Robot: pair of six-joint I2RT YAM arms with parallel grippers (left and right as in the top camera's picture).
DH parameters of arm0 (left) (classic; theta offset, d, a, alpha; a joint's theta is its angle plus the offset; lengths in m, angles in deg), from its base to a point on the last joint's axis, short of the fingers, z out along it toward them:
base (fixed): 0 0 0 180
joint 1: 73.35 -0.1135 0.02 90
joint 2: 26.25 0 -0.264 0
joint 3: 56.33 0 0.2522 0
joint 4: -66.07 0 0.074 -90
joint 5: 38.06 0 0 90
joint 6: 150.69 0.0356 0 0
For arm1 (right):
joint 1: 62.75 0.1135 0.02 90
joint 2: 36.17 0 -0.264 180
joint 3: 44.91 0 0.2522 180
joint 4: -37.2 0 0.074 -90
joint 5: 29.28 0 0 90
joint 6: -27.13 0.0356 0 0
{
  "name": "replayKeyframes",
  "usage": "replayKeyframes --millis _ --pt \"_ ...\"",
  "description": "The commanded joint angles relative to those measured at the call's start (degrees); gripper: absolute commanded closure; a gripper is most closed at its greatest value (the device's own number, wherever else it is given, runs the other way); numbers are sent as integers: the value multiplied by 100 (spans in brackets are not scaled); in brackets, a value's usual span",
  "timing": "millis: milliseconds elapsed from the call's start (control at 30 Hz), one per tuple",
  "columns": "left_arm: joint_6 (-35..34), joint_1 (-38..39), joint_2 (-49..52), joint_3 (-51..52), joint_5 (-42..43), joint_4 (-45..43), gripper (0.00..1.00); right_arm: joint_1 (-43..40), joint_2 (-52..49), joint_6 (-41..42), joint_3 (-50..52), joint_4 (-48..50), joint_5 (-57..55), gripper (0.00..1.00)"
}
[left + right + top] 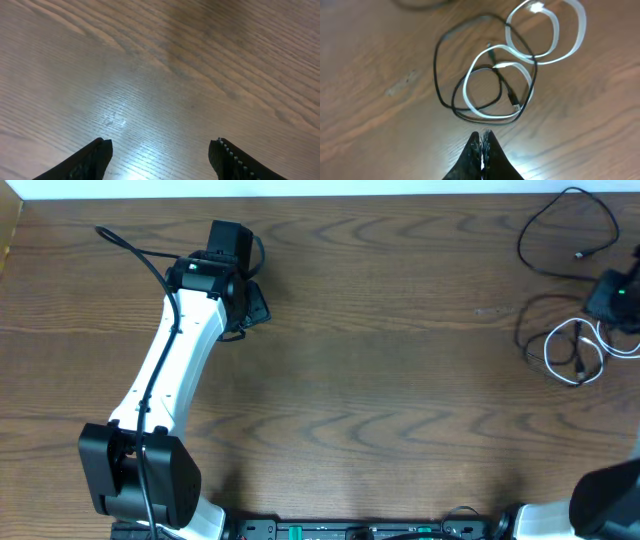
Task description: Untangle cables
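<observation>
My right gripper moves back toward my base, clear of the coils, and opens next, because the black cable lies on the wood beyond my shut, empty fingers.
A thin white cable [520, 70] and a thin black cable [440, 70] lie looped through each other on the wood table; they also show at the far right in the overhead view, the white cable [580, 365] beside the black cable [535, 330]. My right gripper [482, 135] is shut and empty, just short of the coils; from overhead it [612, 298] sits above them. My left gripper [160, 147] is open and empty over bare wood, far from the cables, at the back left [250, 302].
A thicker black wire [565, 230] loops at the back right corner. The table's far edge [320, 194] runs behind both arms. The left arm [170, 370] stretches across the left side.
</observation>
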Motion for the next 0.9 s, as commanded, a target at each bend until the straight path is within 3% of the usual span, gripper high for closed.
replayKeyframes --millis 0,133,267,467,533,633,733,767,867 --pt "-70 -17 -13 -42 76 -7 33 -656 605 328 -74 157 -74 99" --pt "-72 -13 -13 -42 101 -76 33 -1528 979 334 -74 450 275 99" --pt "-68 -7 -11 -42 319 -254 33 -1821 927 -319 -72 448 1808 97" --pt "-70 31 -11 -42 396 -490 21 -929 918 -977 -72 409 2253 64" --pt "-70 35 -7 -42 391 -490 5 -387 918 -1211 -72 369 2315 51" --pt "-72 35 -7 -42 393 -501 5 323 918 -1355 -72 369 2308 38" --pt "-72 46 -7 -42 393 -538 5 1165 935 -1384 -74 483 2306 14" --pt "-72 46 -7 -42 393 -538 4 1360 935 -1384 -74 544 2277 1" --pt "-72 46 -7 -42 393 -538 4 1740 979 -1360 -74 516 2273 1"
